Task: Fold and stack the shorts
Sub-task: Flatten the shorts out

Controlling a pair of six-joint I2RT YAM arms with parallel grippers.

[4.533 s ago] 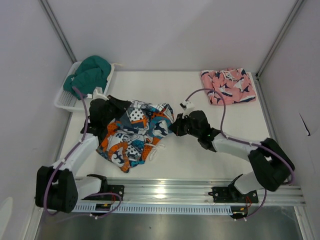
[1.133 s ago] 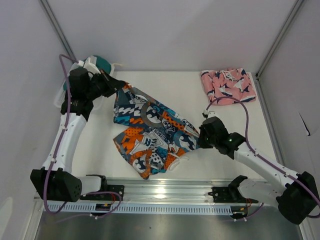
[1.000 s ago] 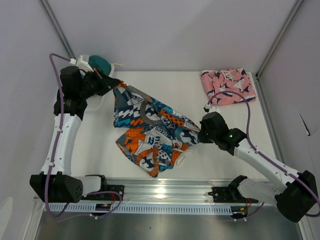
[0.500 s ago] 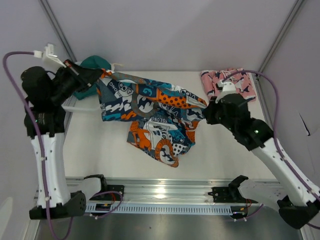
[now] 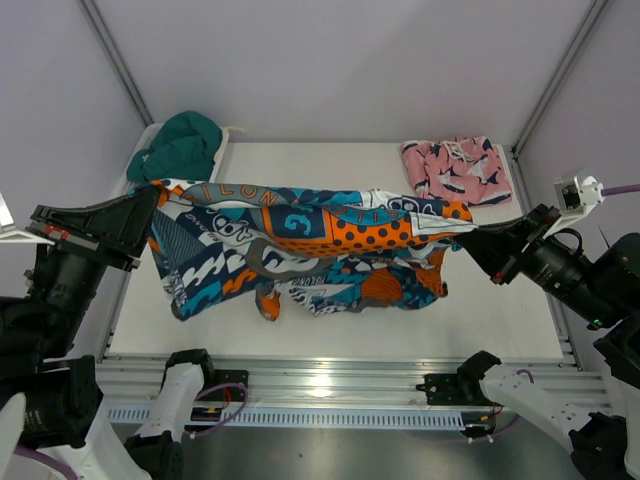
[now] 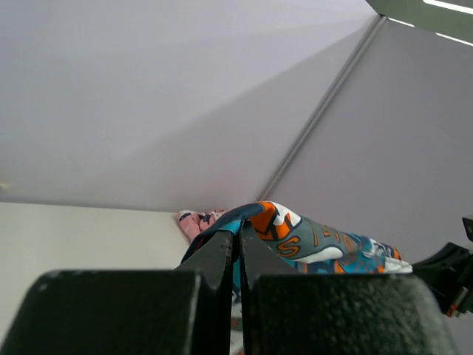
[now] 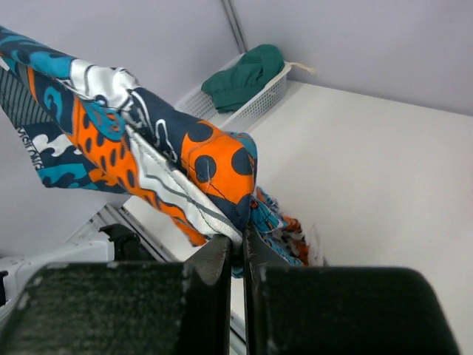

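The right gripper moves down and outward next and releases the shorts' corner on the bare tabletop beside the pink shorts, since that spot is below it and outward.
The patchwork shorts [image 5: 310, 245] in teal, orange and navy hang stretched wide and high above the table between both grippers. My left gripper [image 5: 155, 198] is shut on their left corner; the left wrist view shows the fabric [image 6: 295, 229] pinched at the gripper [image 6: 239, 231]. My right gripper [image 5: 470, 228] is shut on their right corner; the right wrist view shows the orange dotted fabric [image 7: 214, 166] pinched at the gripper [image 7: 242, 238]. The pink shark-print shorts [image 5: 455, 172] lie folded at the table's far right; a corner of them shows in the left wrist view [image 6: 194, 220].
A white basket [image 5: 135, 205] at the far left holds a dark green garment [image 5: 180, 145]; both also show in the right wrist view [image 7: 247, 74]. A metal rail [image 5: 330, 385] runs along the near edge. Grey walls enclose the white table [image 5: 330, 160].
Both arms have lifted the patchwork shorts off the table and pulled apart, left arm leftward and right arm rightward. The shorts went from a crumpled heap to a taut hanging span.
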